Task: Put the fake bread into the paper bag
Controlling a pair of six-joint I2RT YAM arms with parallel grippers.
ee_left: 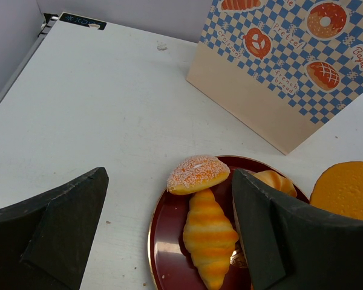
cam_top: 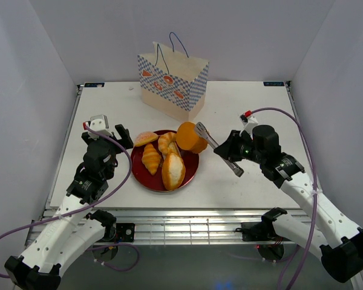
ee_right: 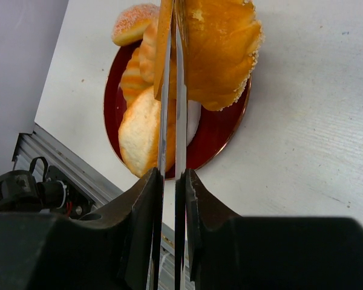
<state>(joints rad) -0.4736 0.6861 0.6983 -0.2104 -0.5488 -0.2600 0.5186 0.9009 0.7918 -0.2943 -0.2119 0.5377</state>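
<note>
My right gripper rises next, then carries the tongs (cam_top: pixel 207 138) with the orange bun outward over the bag's open top.
The paper bag (cam_top: pixel 172 78) stands upright at the back of the table and also shows in the left wrist view (ee_left: pixel 278 60). On the dark red plate (cam_top: pixel 193 168) lie a sugared roll (cam_top: pixel 146 138), two croissants (cam_top: pixel 151 158) and a cream-topped loaf (cam_top: pixel 173 171). My right gripper (cam_top: pixel 231 154) is shut on metal tongs (cam_top: pixel 207 138). The tongs pinch the round orange bun (cam_top: pixel 189 138) at the plate's far right edge, seen close in the right wrist view (ee_right: pixel 221 48). My left gripper (cam_top: pixel 112 134) is open and empty at the plate's left.
White walls close in the table on the left, back and right. The metal frame rail (cam_top: pixel 181 223) runs along the near edge. The bag's dark blue cord handles (cam_top: pixel 178 43) stick up above its open top.
</note>
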